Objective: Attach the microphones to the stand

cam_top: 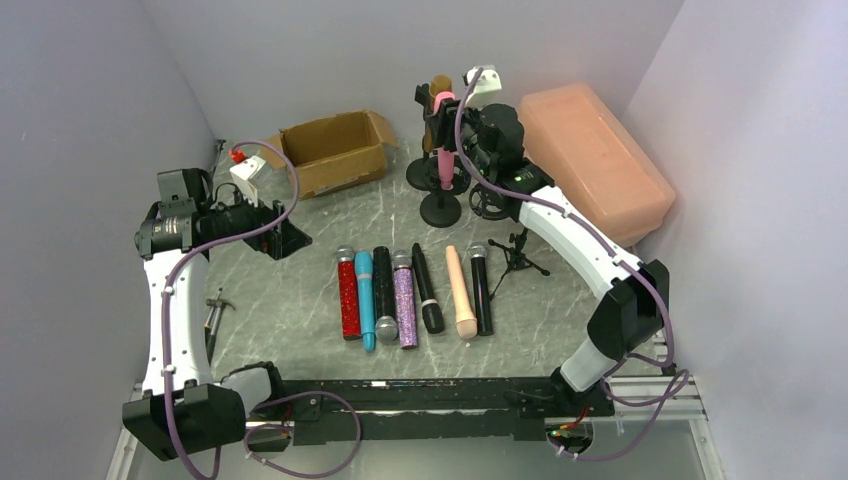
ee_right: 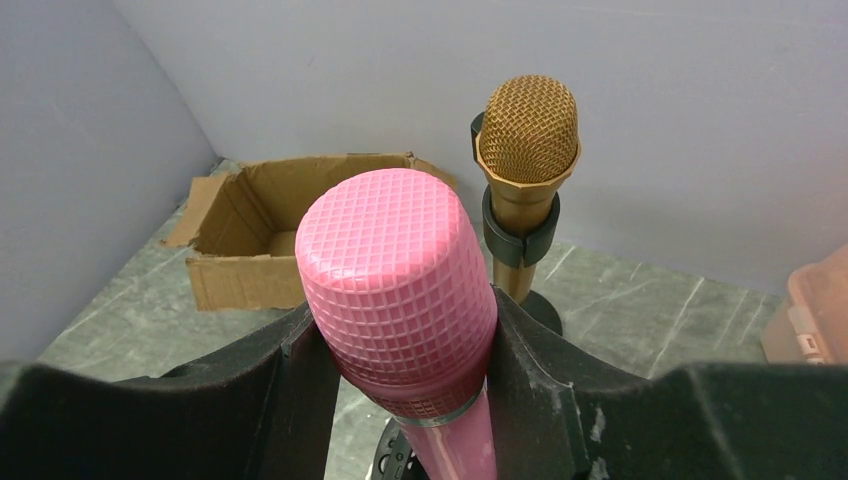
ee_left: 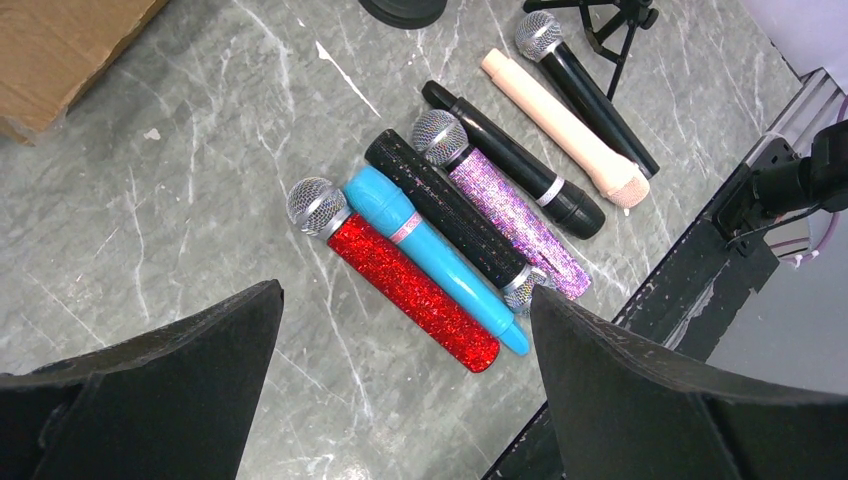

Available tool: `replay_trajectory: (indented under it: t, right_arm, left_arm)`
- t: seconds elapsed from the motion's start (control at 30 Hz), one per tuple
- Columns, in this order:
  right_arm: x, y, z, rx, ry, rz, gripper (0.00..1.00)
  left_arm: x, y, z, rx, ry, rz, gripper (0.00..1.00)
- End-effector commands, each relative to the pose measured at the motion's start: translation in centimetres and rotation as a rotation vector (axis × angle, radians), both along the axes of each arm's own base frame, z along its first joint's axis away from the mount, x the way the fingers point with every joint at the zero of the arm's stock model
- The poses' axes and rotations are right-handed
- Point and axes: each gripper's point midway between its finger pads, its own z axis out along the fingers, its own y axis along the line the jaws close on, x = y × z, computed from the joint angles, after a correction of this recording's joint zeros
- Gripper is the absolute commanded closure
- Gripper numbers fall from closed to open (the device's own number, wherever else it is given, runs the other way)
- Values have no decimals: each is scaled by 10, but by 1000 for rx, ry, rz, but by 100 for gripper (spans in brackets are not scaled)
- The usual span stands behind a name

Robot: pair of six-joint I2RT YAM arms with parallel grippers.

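Observation:
My right gripper will next lower the pink microphone (cam_top: 445, 150) toward the black round-base stand and release the microphone's mesh head, as its handle already points down over the stand's base.
My right gripper (cam_top: 447, 118) (ee_right: 400, 325) is shut on the mesh head of an upright pink microphone (cam_top: 445, 150) (ee_right: 395, 280), at the back over a black round-base stand (cam_top: 440, 210). Whether its handle sits in the clip is hidden. A gold microphone (ee_right: 527, 150) stands clipped in the stand behind it. Several microphones lie in a row mid-table: red glitter (cam_top: 348, 298) (ee_left: 410, 285), blue (cam_top: 366, 295), black glitter (cam_top: 385, 290), purple glitter (cam_top: 405, 298), black (cam_top: 427, 290), peach (cam_top: 461, 290), black (cam_top: 481, 288). My left gripper (cam_top: 285, 235) (ee_left: 405, 300) is open and empty, left of the row.
An open cardboard box (cam_top: 335, 150) sits at the back left. A translucent orange bin (cam_top: 595, 160) lies along the right wall. A small black tripod (cam_top: 520, 255) stands right of the row. A small tool (cam_top: 213, 315) lies by the left arm.

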Motion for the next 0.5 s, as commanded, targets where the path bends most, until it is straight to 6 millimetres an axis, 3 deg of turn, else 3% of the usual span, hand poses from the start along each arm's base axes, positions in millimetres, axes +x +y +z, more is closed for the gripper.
replay_trajectory:
  t: [0.0, 0.23, 0.47]
  right_arm:
    - [-1, -4, 29, 29, -89, -1, 100]
    - [7, -10, 11, 8, -27, -35, 96]
    - [1, -11, 0, 29, -11, -28, 60]
  left_arm:
    - [-4, 0, 7, 21, -46, -11, 1]
    - [-4, 0, 6, 25, -47, -10, 1]
    - [-4, 2, 6, 35, -52, -3, 0]
